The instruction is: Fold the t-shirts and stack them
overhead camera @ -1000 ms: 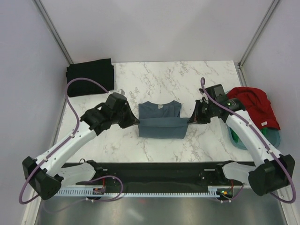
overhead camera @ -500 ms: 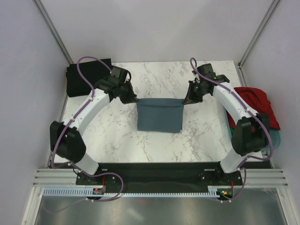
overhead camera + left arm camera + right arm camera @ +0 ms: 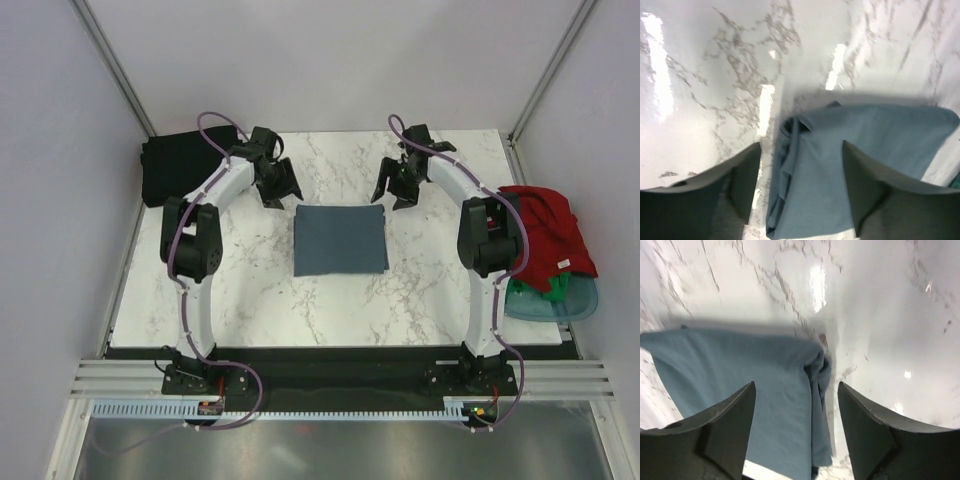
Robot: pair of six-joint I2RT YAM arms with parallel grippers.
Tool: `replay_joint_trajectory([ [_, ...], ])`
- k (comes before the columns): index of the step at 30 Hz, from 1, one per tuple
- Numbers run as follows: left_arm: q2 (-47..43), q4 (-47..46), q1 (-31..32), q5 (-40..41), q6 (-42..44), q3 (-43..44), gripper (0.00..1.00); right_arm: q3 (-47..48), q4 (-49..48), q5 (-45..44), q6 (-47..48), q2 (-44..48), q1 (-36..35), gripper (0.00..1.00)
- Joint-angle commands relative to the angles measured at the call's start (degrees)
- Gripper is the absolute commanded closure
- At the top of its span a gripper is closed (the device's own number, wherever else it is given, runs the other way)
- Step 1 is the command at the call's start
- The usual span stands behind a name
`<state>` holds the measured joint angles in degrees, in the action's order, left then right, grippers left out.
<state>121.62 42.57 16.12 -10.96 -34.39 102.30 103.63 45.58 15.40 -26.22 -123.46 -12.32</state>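
I need to bring my left gripper back and down and close it at the far corner of the slate blue-grey t-shirt nearest the black t-shirt, because the t-shirt's layers meet there.
The slate blue-grey t-shirt (image 3: 340,240) lies folded into a flat rectangle at the table's middle. My left gripper (image 3: 281,189) hovers open just beyond its far left corner, and my right gripper (image 3: 390,190) hovers open beyond its far right corner. In the left wrist view the layered left edge of the t-shirt (image 3: 840,165) lies under my open left gripper (image 3: 801,150), with nothing gripped. The right wrist view shows the folded right edge of the t-shirt (image 3: 740,370) below my open right gripper (image 3: 795,387). A black t-shirt (image 3: 185,165) lies folded at the back left.
A red t-shirt (image 3: 545,235) is heaped over a pale blue plastic tub (image 3: 575,306) at the right edge, with green cloth (image 3: 556,289) showing under it. Grey walls and metal corner posts close in the marble table (image 3: 230,300).
Both grippers carried the blue-grey t-shirt's near edge over to the far side, laid it flat, then opened and let go. The arms now reach further back.
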Motion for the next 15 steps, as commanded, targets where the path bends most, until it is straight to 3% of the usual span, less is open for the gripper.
replay_joint_trajectory([
  [1,1.4,2.3,-0.8,2.6,5.1,4.5,0.24,4.7,-1.8,2.6,-2.1,0.3,-0.6,0.23],
  [3,-1.7,2.4,-0.7,3.5,5.1,1.2,0.23,3.4,-2.3,-0.5,-1.2,3.6,-2.1,0.21],
  [7,-12.0,-2.1,-0.5,7.0,3.9,-10.8,0.23,-10.3,-7.2,-2.1,-2.3,17.6,-6.3,0.20],
  [11,-22.7,-18.5,-0.3,3.4,4.4,-29.1,0.25,-24.3,-17.2,4.0,-5.8,26.2,-10.8,0.20],
  [15,-27.2,-28.5,-0.2,0.2,5.3,-37.9,0.24,-35.7,-23.3,9.0,-8.8,28.9,-13.5,0.20],
])
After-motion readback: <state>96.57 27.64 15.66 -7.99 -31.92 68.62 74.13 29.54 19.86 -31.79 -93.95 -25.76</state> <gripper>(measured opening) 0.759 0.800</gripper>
